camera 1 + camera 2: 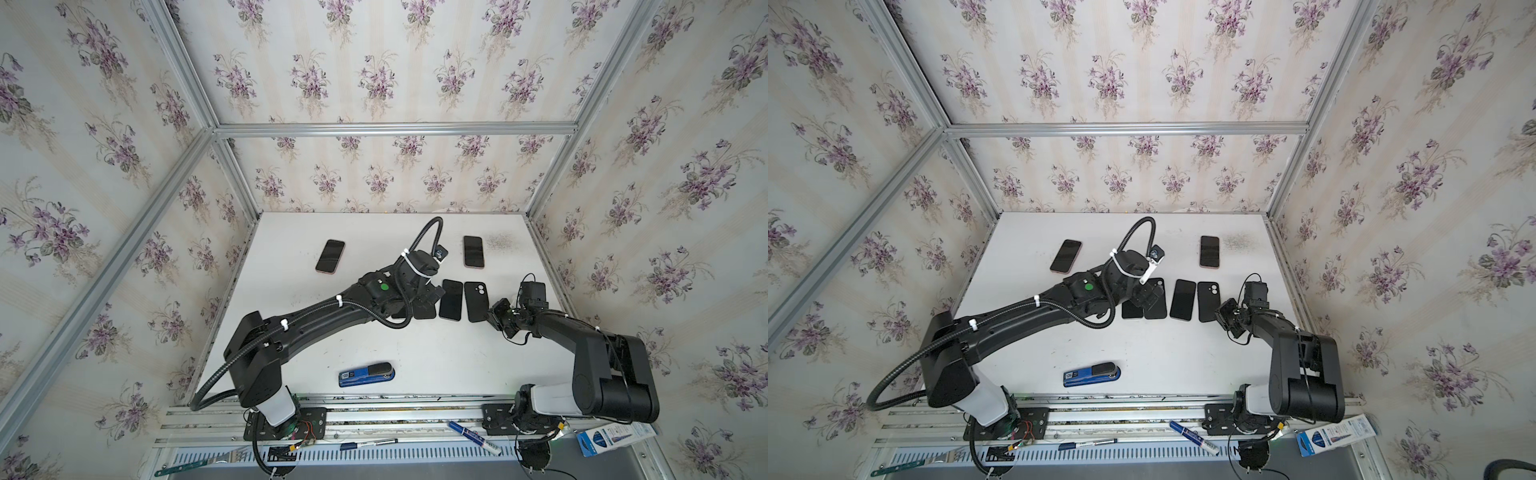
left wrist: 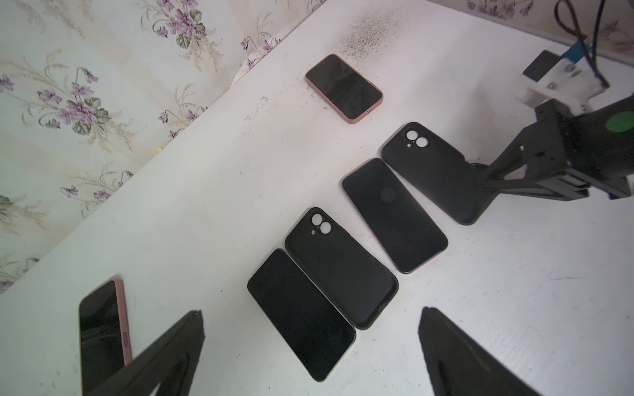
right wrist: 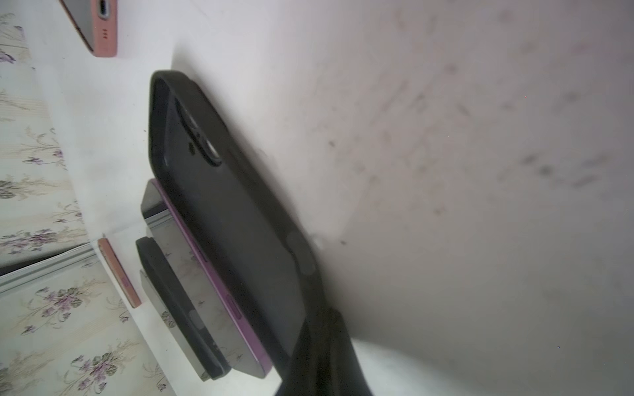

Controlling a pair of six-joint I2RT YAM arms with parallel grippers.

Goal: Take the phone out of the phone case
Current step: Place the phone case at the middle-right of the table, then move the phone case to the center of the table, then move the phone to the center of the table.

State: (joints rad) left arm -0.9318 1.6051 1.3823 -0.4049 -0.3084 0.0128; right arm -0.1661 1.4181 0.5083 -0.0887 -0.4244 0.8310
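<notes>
The purple-edged phone (image 1: 451, 301) (image 3: 211, 284) lies just beyond the case held by my right gripper, so my right gripper will next slide that case against the phone and release the case's rim.
Four dark things lie in a row mid-table. In the left wrist view they are a bare phone (image 2: 300, 313), an empty black phone case (image 2: 341, 271), a second phone (image 2: 394, 216) and a second black case (image 2: 435, 171). My left gripper (image 2: 311, 312) hangs open above the first phone, touching nothing. In both top views the left gripper (image 1: 428, 297) covers part of that pair. My right gripper (image 3: 326, 329) is shut on the near rim of the second case (image 3: 233, 212). A purple-edged phone (image 3: 206, 260) lies beside that case. In a top view the right gripper (image 1: 495, 311) sits at the case's front corner.
Two phones in pink cases lie farther back, one at the left (image 1: 330, 256) and one at the right (image 1: 473, 251). A blue stapler (image 1: 366, 374) lies near the front edge. Markers (image 1: 473, 436) rest on the front rail. Wallpapered walls enclose the table on three sides.
</notes>
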